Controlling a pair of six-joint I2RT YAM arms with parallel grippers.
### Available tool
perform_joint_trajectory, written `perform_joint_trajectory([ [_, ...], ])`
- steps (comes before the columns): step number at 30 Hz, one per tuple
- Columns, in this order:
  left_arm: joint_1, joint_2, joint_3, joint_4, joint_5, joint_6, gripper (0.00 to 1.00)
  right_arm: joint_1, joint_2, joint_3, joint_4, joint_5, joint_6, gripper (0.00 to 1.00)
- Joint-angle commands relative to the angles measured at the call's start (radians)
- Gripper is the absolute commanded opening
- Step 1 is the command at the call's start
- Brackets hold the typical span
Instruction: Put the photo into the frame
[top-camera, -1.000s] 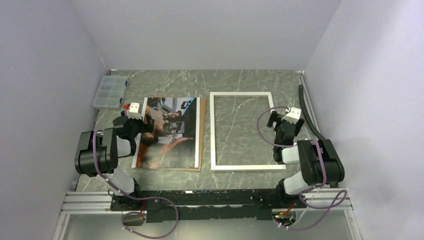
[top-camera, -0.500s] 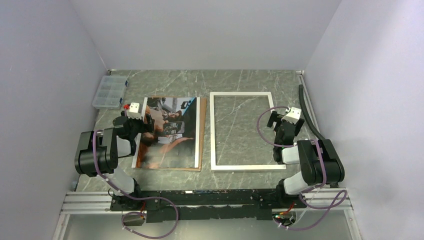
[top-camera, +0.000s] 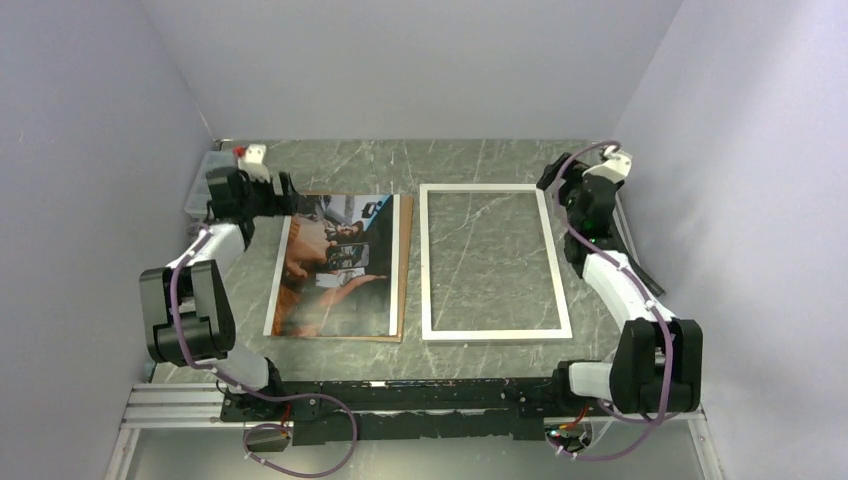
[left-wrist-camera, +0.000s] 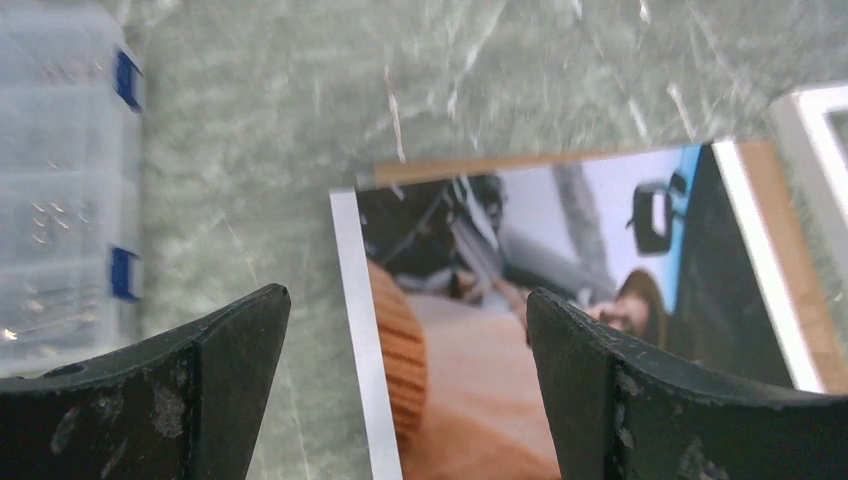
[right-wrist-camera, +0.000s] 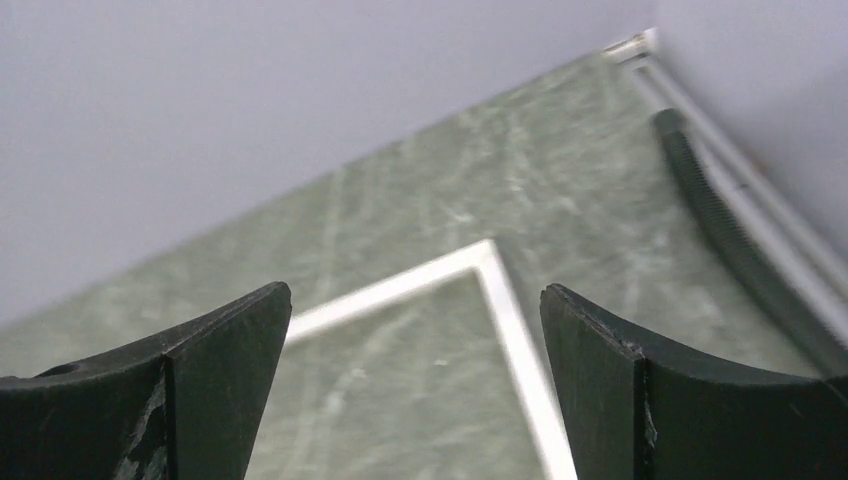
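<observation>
My right gripper moves across the frame (top-camera: 424, 260) toward the photo next and closes down on the white side beside the backing panel, being nearest the photo.
The photo (top-camera: 335, 265) lies flat left of centre on a brown backing panel (top-camera: 403, 270). The frame (top-camera: 424, 260) lies flat to its right, with the table showing through its empty opening. My left gripper (top-camera: 284, 192) is open and empty above the photo's far left corner. In the left wrist view the photo (left-wrist-camera: 560, 300) and its white strip lie between my open fingers (left-wrist-camera: 408, 298). My right gripper (top-camera: 551, 178) is open and empty above the frame's far right corner. The right wrist view shows that corner of the frame (right-wrist-camera: 510, 300) between my fingers (right-wrist-camera: 415, 290).
A clear plastic organiser box (left-wrist-camera: 60, 180) stands just left of the photo's far corner, beside my left gripper. A black ribbed hose (right-wrist-camera: 720, 230) and a rail run along the table's right edge. Grey walls close the far end and both sides.
Both arms have stretched toward the far end: the left gripper from the photo's left edge to its far left corner, the right from the frame's right side to its far right corner.
</observation>
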Motion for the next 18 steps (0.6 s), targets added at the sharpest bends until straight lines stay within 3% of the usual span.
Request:
perform_joint_trajectory([
  [1,0.006,-0.021,0.259,-0.479,0.011,-0.030,0.94,-0.070,0.042,0.163,-0.290,-0.363,0.363,1.00],
  [3,0.005,0.015,0.386,-0.630,-0.010,-0.025,0.93,-0.049,0.099,0.227,-0.337,-0.484,0.354,1.00],
  [4,0.005,0.038,0.442,-0.704,-0.019,-0.017,0.92,-0.004,0.120,0.260,-0.386,-0.458,0.344,1.00],
  [9,0.015,0.131,0.664,-0.991,-0.043,0.035,0.85,0.271,0.204,0.403,-0.673,-0.109,0.272,1.00],
  [18,0.052,0.086,0.653,-1.036,-0.077,0.024,0.84,0.670,0.488,0.721,-1.000,0.225,0.265,1.00],
])
